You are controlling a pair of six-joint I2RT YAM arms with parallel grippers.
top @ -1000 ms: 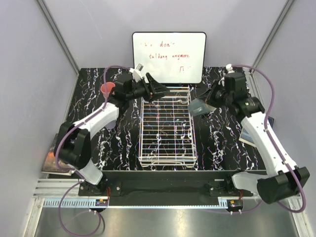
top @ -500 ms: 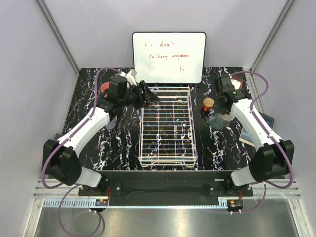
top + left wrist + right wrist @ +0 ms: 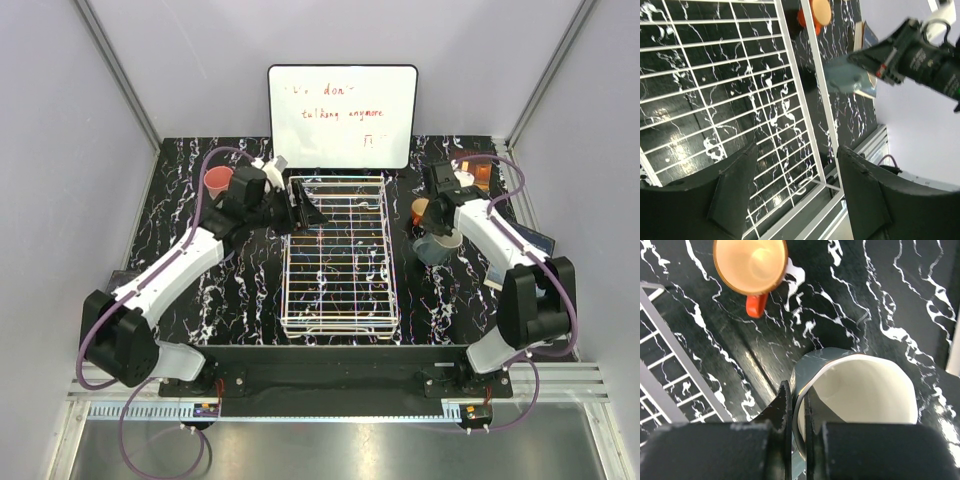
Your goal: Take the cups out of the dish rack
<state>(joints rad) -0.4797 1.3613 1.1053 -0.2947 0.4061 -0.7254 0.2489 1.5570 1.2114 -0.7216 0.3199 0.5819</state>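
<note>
My right gripper comes down toward the rack next and releases the mug's rim there, since bare tabletop lies open between the rack (image 3: 340, 255) and the dark grey mug.
The white wire dish rack (image 3: 340, 255) lies mid-table and no cup shows in it. My right gripper (image 3: 440, 232) is shut on the rim of the dark grey mug (image 3: 860, 390), one finger inside and one outside (image 3: 796, 392). It holds the mug low, right of the rack; the mug's base is hidden. The small orange-red cup (image 3: 750, 265) stands upright beside it (image 3: 422, 208). A pink cup (image 3: 218, 181) stands far left. My left gripper (image 3: 305, 212) is open and empty over the rack's far left part (image 3: 795, 150). The lavender and green cups are out of view.
A whiteboard (image 3: 342, 115) with red writing stands at the back. A flat dark book or tablet (image 3: 520, 248) lies at the right edge. Small pale and orange objects (image 3: 472, 177) sit in the far right corner.
My right arm has swung in and lowered the grey mug beside the orange-red cup. My left gripper has moved a little toward the rack's middle, still open.
</note>
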